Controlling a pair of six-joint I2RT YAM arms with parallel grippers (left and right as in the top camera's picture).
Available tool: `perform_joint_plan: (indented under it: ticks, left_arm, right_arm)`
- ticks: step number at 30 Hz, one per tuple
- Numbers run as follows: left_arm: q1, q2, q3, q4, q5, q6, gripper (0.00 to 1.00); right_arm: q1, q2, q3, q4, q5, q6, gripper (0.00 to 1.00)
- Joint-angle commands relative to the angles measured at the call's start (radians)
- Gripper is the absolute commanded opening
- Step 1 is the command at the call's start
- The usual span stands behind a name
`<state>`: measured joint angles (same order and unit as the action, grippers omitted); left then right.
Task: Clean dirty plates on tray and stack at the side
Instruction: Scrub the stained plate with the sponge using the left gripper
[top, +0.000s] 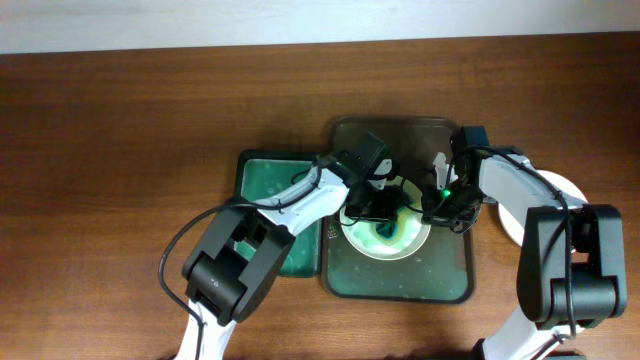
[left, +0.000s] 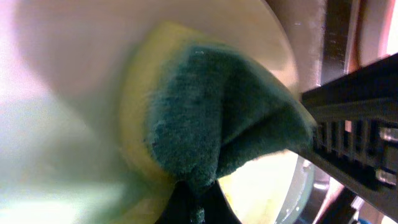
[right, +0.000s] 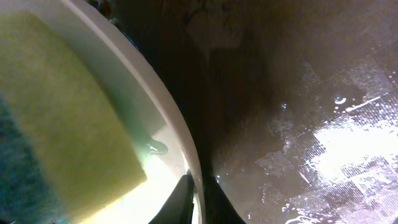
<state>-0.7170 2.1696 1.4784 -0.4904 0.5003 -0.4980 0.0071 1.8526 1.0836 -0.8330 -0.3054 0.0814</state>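
I should lift my left gripper off the plate, lower the sponge into the green tray and release it, since that's to its left in the overhead view.
A white plate (top: 415, 240) lies on the dark olive-grey tray (top: 450, 280). My left gripper (top: 383, 208) is shut on a yellow and green sponge (left: 211, 124) and presses it on the plate (left: 74, 56). My right gripper (top: 436, 208) is shut on the plate's right rim (right: 180, 134), one finger inside and one outside. The sponge also shows in the right wrist view (right: 56, 118). Another white plate (top: 562, 187) lies on the table to the right of the tray, partly hidden by my right arm.
A smaller bright green tray (top: 262, 178) sits left of the dark tray, partly under my left arm. The dark tray's surface is wet (right: 323, 124). Brown wooden table (top: 110, 150) extends to the left.
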Motion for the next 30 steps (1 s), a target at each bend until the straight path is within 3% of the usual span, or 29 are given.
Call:
perform_joint_plan:
  ticks: [1,5,7,11,13,15,18,21,26,28,30]
  left_arm:
    - [-0.002,0.060,0.062,-0.111,-0.327,-0.037,0.00]
    - [-0.009,0.060,0.243,-0.433,-0.820,-0.037,0.00]
    - [0.000,0.060,0.275,-0.504,-0.871,-0.036,0.00]
    - [0.016,0.060,0.278,-0.505,-0.809,-0.036,0.00]
    - [0.007,0.064,0.277,-0.431,-0.548,0.001,0.00]
    - [-0.012,0.095,0.277,-0.316,-0.193,0.057,0.00]
    - [-0.035,0.136,0.277,-0.272,0.000,0.066,0.00]
    - [-0.061,0.135,0.279,-0.272,0.082,0.154,0.00]
    - [-0.045,0.134,0.279,-0.367,0.132,0.166,0.00]
    - [-0.015,0.134,0.279,-0.422,0.064,0.178,0.00]
    - [0.027,0.130,0.279,-0.484,-0.195,0.130,0.00]
  right_arm:
    - [0.000,0.018,0.004,-0.001,-0.017,-0.007,0.09]
    - [0.000,0.018,0.004,-0.008,-0.017,-0.006,0.09]
    - [0.000,0.018,0.004,-0.008,-0.017,-0.007,0.09]
    - [0.000,0.018,0.004,-0.016,-0.016,-0.007,0.09]
    - [0.000,0.018,0.004,-0.015,-0.016,-0.007,0.08]
    - [0.000,0.018,0.004,-0.014,-0.016,-0.007,0.08]
    - [0.000,0.018,0.004,-0.015,-0.016,-0.007,0.08]
    - [0.000,0.018,0.004,-0.013,-0.016,-0.007,0.08]
    - [0.000,0.018,0.004,-0.011,-0.016,-0.007,0.08]
    - [0.000,0.018,0.004,-0.011,-0.016,-0.007,0.09]
    - [0.000,0.018,0.004,-0.012,-0.016,-0.007,0.08]
